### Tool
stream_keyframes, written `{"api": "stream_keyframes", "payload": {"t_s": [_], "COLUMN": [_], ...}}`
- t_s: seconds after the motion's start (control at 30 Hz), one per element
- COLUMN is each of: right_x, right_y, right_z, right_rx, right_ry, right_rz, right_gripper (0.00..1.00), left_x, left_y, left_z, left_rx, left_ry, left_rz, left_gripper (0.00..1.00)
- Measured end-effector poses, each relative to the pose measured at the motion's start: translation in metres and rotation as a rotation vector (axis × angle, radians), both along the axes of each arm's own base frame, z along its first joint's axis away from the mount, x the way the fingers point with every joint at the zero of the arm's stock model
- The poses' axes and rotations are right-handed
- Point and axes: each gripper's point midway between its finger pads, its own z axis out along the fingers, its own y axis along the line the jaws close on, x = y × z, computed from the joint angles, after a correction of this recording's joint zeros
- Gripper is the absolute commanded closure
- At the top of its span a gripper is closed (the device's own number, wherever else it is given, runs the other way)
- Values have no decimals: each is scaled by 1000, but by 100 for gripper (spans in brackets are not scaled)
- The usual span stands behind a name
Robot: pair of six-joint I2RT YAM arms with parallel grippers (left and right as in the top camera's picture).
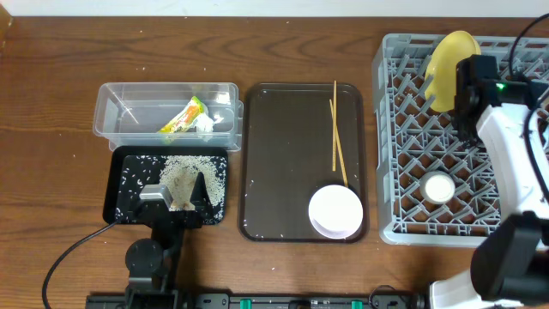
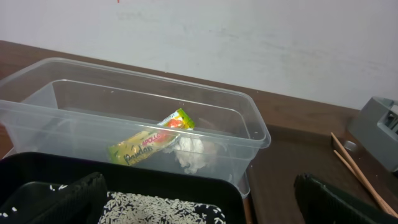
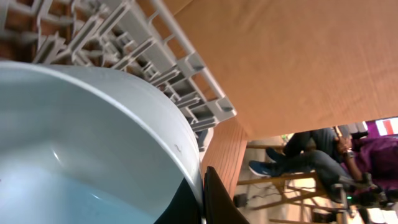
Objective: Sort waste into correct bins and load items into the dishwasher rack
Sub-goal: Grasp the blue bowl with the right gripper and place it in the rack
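Note:
The lattice between plate (image 1: 450, 56) and cup is empty, so next I need to lower my right gripper to the left in the overhead view and let go of the bowl there.
The clear tub (image 1: 167, 110) holds the snack wrapper (image 1: 184, 117) and the white paper scrap (image 1: 206, 124); both also show in the left wrist view, wrapper (image 2: 149, 144) and scrap (image 2: 193, 155). Rice scraps (image 1: 193, 176) lie in the black tray (image 1: 124, 184). My left gripper (image 1: 180, 196) hangs open and empty over that tray (image 2: 199, 205). My right gripper (image 3: 202, 186) is shut on the rim of the light blue bowl (image 3: 93, 155) over the grey rack (image 1: 403, 197), beside the upright yellow plate (image 1: 450, 56). The arm hides the bowl in the overhead view. A white cup (image 1: 439, 187) stands in the rack.
The dark brown serving tray (image 1: 283, 163) lies between the bins and the rack. It carries two chopsticks (image 1: 335, 129) and the white-pink bowl (image 1: 336, 210). The rack's lattice (image 3: 155, 56) is close behind the light blue bowl.

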Motion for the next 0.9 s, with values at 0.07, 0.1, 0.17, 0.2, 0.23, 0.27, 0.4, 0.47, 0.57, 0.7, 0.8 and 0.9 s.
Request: {"api": "stream_keyframes", "payload": {"t_s": [0.07,0.1,0.17,0.2,0.23,0.27,0.4,0.47,0.57,0.7,0.8,0.9], "right_x": [4,5,7,8,10,12,23,30,38,40,39,42], "right_y": [1,1,2,3,5,8,30,43,60,68,75,93], "right_z": [-10,-16,-26,-30,-31,-30,-26,-25,-27,-28,-28,-31], "right_rx": [2,2,5,0,-17,-34,-69,-77,-84,-86,-82,-68], "right_ry": [32,53,93,116,135,149,158,155,157,167,183,194], "right_rz": [4,4,9,14,24,38,113,155,206,230,250,299], "right_gripper": [99,99,99,99,99,99,99,97,93,91,73,52], "left_x": [0,0,0,0,0,0,0,0,0,0,0,0], "left_y": [0,0,0,0,0,0,0,0,0,0,0,0], "left_z": [0,0,0,0,0,0,0,0,0,0,0,0], "left_rx": [0,0,0,0,0,0,0,0,0,0,0,0], "left_ry": [0,0,0,0,0,0,0,0,0,0,0,0], "left_rz": [0,0,0,0,0,0,0,0,0,0,0,0], "left_gripper": [2,2,1,2,2,2,1,2,1,2,2,2]}}
